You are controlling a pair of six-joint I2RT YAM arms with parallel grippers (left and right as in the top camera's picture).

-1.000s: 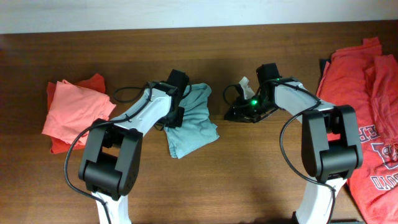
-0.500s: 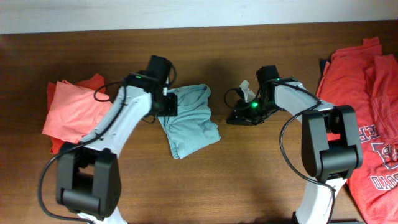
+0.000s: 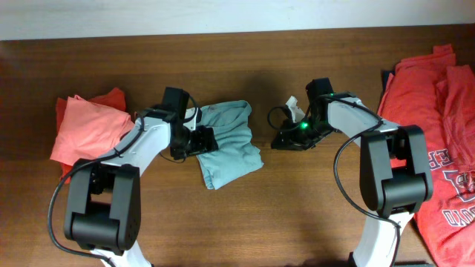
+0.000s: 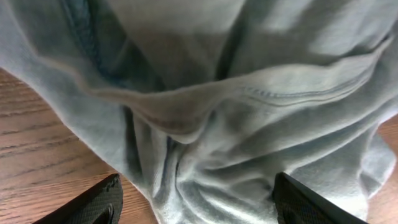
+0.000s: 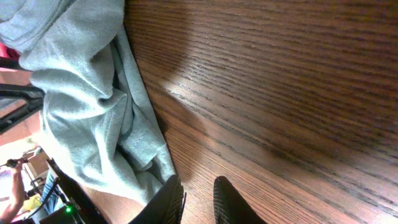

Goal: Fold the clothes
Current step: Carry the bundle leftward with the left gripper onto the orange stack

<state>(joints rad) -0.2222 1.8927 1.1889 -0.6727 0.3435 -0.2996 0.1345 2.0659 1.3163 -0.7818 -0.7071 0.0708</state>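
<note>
The bunched edge of the grey-blue T-shirt [image 3: 231,148] [image 4: 171,190] still lies just below and outward of my left gripper's open fingers, so my left gripper moves down and outward onto it next and closes.
A pale grey-blue T-shirt [image 3: 231,148] lies folded and rumpled on the wooden table [image 3: 297,215], left of centre. My left gripper [image 3: 197,139] sits low at its left edge, open. In the left wrist view the left gripper [image 4: 196,208] has one finger [image 4: 93,205] over bare wood and the other finger [image 4: 305,202] over the grey-blue cloth [image 4: 249,118], and it grips nothing. My right gripper [image 3: 285,139] rests to the shirt's right. In the right wrist view the right gripper [image 5: 198,200] shows only a narrow gap with wood behind it, beside the shirt's edge [image 5: 93,106].
A folded salmon-pink and orange pile [image 3: 85,133] lies at the left, close behind my left arm. Red shirts [image 3: 427,96] are heaped at the right edge, one with white lettering [image 3: 456,196]. Bare wood runs along the front.
My left gripper has let go of the grey-blue shirt, opened wide and drawn back from over it to its left edge. The right arm has not moved.
</note>
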